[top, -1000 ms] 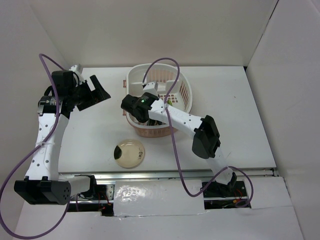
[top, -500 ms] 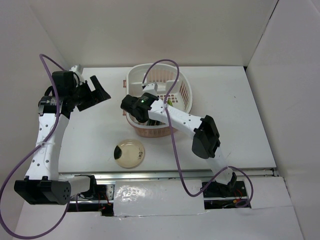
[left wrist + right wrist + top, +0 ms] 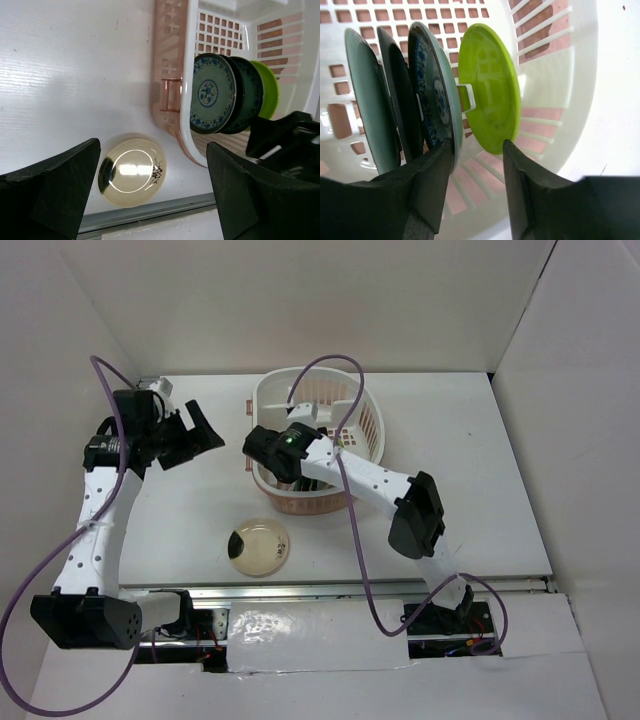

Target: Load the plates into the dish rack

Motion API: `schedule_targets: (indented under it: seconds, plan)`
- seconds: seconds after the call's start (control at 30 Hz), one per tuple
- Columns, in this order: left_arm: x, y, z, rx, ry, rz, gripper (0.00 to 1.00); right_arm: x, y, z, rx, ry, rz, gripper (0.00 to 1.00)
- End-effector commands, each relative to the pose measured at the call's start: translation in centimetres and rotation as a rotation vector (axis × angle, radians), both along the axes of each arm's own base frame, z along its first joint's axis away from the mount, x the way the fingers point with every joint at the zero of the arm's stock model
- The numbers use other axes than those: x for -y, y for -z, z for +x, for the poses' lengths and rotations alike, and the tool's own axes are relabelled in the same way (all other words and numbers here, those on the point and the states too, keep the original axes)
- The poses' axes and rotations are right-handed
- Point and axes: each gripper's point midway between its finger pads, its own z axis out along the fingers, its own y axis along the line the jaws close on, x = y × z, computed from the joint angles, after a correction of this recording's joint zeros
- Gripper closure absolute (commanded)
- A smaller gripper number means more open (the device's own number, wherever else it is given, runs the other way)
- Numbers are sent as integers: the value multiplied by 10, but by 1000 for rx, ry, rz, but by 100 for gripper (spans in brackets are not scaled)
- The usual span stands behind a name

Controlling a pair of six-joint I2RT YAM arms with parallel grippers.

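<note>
The left gripper will next move back and down onto the tan plate's dark-patched rim [image 3: 233,545] [image 3: 102,175], which is below it and nearer the robot's base, since that plate is still unracked.
The pale-pink and white dish rack [image 3: 371,408] stands at the table's far middle. Several plates stand on edge inside it: a teal one [image 3: 362,95], the glossy black one [image 3: 395,100], a teal-blue patterned one [image 3: 432,90] and the lime-green one [image 3: 487,85]. My right gripper [image 3: 477,150] is open inside the rack, its jaws either side of the patterned plate's edge. Its left finger is against the patterned plate. The tan plate [image 3: 259,546] with a dark patch lies flat on the table near the front edge. My left gripper [image 3: 193,437] is open and empty, raised over the table's far left.
The left wrist view shows the tan plate [image 3: 131,171], the rack's rim [image 3: 172,75] and the standing plates [image 3: 210,95]. White walls close in the table on the left, back and right. A metal rail runs along the front edge [image 3: 330,589].
My left gripper has shifted slightly right and toward the front. My right wrist has moved a little inside the rack. The plates have not moved.
</note>
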Motion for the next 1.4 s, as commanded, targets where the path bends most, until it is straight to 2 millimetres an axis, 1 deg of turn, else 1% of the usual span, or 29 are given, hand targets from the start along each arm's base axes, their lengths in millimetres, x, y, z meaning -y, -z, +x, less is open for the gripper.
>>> schedule_targets:
  seconds: [0.0,0.03,0.07,0.1,0.17,0.23,0.27,0.33,0.37,0.43,0.47,0.53,0.6,0.63,0.67,0.7,0.73,0.77,0.83,0.87,0.93,1.0,1.03,1.1,1.13,1.2,1.27,1.33,1.37]
  plan:
    - [3,14,-2,-19,21,-15,1,19,-65,-14,62,-9,57,44]
    - [4,25,-5,-59,12,-28,1,21,-79,-17,80,-18,84,38]
    - [4,24,-5,-61,8,-32,1,20,-80,-16,81,-18,89,38]
    - [5,32,-8,-86,6,-38,1,22,-87,-18,89,-23,103,33]
    - [7,41,-14,-125,-6,-57,1,22,-93,-19,92,-31,115,29]
    - [10,44,-20,-141,-14,-83,1,23,-100,-20,94,-47,115,22]
    - [10,56,-26,-172,-22,-93,1,24,-102,-20,98,-50,113,20]
    - [17,62,-34,-197,-23,-136,1,28,-108,-23,101,-55,126,20]
    - [19,74,-40,-225,-23,-152,1,30,-111,-24,101,-56,132,20]
    - [26,80,-47,-256,-30,-197,3,35,-118,-31,100,-61,162,19]
    - [28,89,-51,-277,-33,-209,3,37,-120,-33,99,-60,174,19]
    - [30,100,-56,-309,-55,-234,5,48,-132,-41,112,-62,219,19]
    - [31,108,-60,-337,-75,-237,5,53,-136,-44,113,-63,247,19]
    - [30,113,-62,-355,-84,-235,5,55,-130,-46,94,-69,245,19]
    - [30,116,-62,-363,-90,-233,5,58,-135,-48,101,-72,279,19]
    - [29,118,-66,-382,-98,-232,5,58,-132,-50,80,-78,301,19]
    - [29,119,-66,-387,-99,-232,5,60,-123,-54,59,-75,297,19]
    - [29,120,-68,-396,-102,-233,5,65,-124,-57,54,-68,312,19]
    - [30,122,-72,-404,-113,-246,6,66,-113,-67,9,-63,328,19]
    - [30,125,-74,-412,-114,-245,6,66,-115,-70,2,-65,354,19]
    - [30,135,-81,-440,-140,-255,6,70,-113,-81,-18,-55,395,19]
    - [20,153,-90,-497,-249,-228,6,74,-108,-88,-32,-50,418,19]
    - [25,158,-99,-533,-248,-209,6,78,-114,-94,-25,-48,463,19]
    - [19,167,-108,-556,-317,-187,6,79,-107,-99,-33,-49,490,19]
    - [19,169,-111,-562,-330,-178,5,81,-110,-105,-31,-55,529,19]
    - [19,171,-114,-556,-357,-186,5,82,-102,-107,-36,-59,546,19]
    - [24,176,-111,-564,-349,-219,5,84,-103,-111,-36,-52,574,19]
    - [28,196,-120,-684,-399,-240,4,87,-99,-114,-48,-38,575,19]
    - [28,200,-120,-712,-431,-248,3,89,-96,-116,-54,-34,567,19]
